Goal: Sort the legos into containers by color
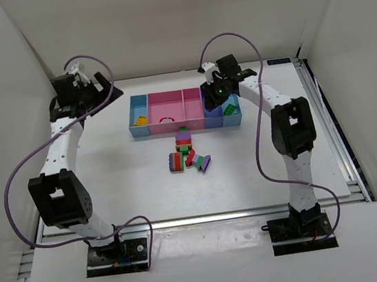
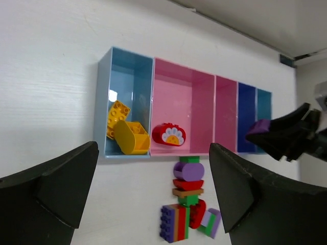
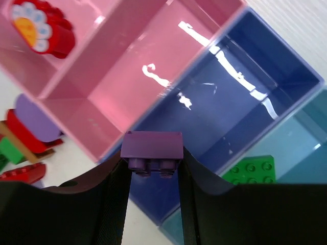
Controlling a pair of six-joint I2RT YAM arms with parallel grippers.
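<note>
I will move my right gripper slightly toward the green brick, over the compartment's bottom, and release the purple brick, because the darker blue compartment (image 3: 225, 102) below is empty.
The containers are one long tray (image 1: 159, 131) of five compartments. Two yellow legos (image 2: 122, 130) lie in its left light blue compartment, a red flower brick (image 2: 169, 135) in the wide pink one, and a green brick (image 3: 251, 170) in the right light blue one. My right gripper (image 3: 152, 164) is shut on a purple brick (image 3: 152, 145) above the near edge of the darker blue compartment (image 3: 225, 102). My left gripper (image 2: 153, 153) is open and holds nothing. It hangs to the left of the tray. A pile of mixed legos (image 1: 187, 151) lies on the table just in front of the tray.
White walls enclose the table at the back and on both sides. A metal rail (image 1: 324, 116) runs along the table's right side. The pile (image 2: 188, 204) includes a purple cylinder, red, orange and green pieces, and a striped stack.
</note>
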